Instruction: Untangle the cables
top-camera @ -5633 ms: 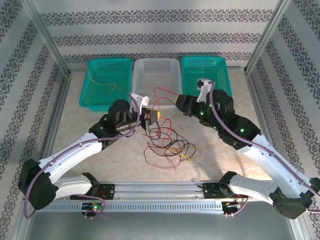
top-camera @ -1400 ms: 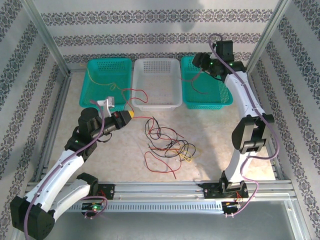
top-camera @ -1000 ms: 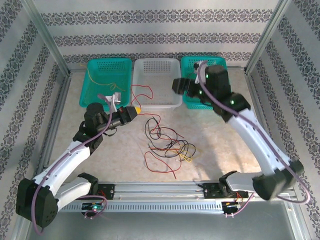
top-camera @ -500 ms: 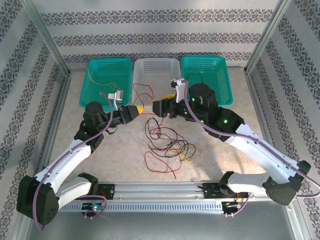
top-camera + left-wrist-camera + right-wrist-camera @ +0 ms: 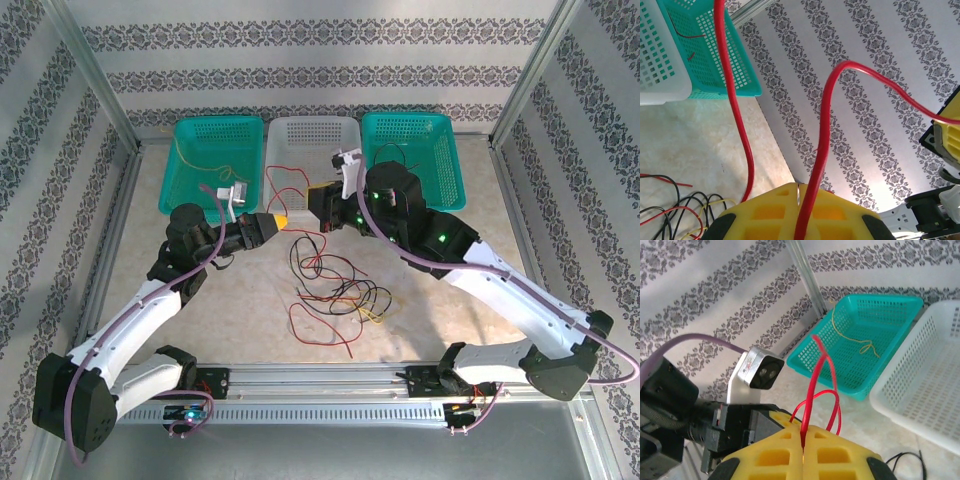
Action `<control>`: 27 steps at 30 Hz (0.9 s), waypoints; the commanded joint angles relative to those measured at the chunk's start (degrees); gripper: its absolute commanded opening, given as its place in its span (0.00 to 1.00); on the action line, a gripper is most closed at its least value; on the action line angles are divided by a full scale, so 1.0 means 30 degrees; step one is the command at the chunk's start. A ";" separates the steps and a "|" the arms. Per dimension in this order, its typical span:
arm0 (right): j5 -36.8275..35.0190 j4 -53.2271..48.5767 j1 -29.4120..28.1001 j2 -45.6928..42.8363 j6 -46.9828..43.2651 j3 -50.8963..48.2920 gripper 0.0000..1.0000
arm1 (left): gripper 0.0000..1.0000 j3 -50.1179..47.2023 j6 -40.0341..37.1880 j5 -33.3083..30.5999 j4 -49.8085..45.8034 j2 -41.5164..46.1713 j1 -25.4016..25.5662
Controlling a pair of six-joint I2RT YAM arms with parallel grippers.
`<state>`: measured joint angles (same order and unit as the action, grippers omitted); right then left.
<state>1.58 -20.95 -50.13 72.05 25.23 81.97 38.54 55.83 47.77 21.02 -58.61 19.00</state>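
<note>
Next, my right gripper carries its red cable outward over that teal basket (image 5: 425, 152) and releases it there, since a thin red cable already lies in that one.
A loose tangle of red, black and yellow cables (image 5: 335, 290) lies on the table's middle. One red cable (image 5: 284, 177) rises out of it and loops between both grippers, in front of the white basket. My left gripper (image 5: 280, 219) is shut on this red cable (image 5: 824, 130), which runs out between the yellow fingers (image 5: 765, 212). My right gripper (image 5: 320, 196) faces it from the right, a short way off. It is shut on the same red cable (image 5: 812, 380), pinched between its yellow fingertips (image 5: 827, 452).
Three baskets line the back: a teal basket (image 5: 218, 120) holding a yellow cable (image 5: 205, 170), a white basket (image 5: 312, 120), and a teal basket (image 5: 405, 117) with a thin cable inside. Metal frame posts and patterned walls close in the sides.
My right arm swung from the right teal basket to the centre, and its gripper closed on the red cable. The left gripper edged right, still shut on that cable.
</note>
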 commanded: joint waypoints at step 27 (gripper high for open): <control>-0.2511 -0.0773 0.1915 -0.2144 0.0371 0.0170 0.00 | 0.71 0.0277 -0.3365 -0.2279 -0.4568 0.1831 -0.0043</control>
<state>-2.04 -22.55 -46.09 67.81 25.56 82.76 38.61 50.11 44.47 13.96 -54.33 19.03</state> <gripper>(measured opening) 0.048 0.725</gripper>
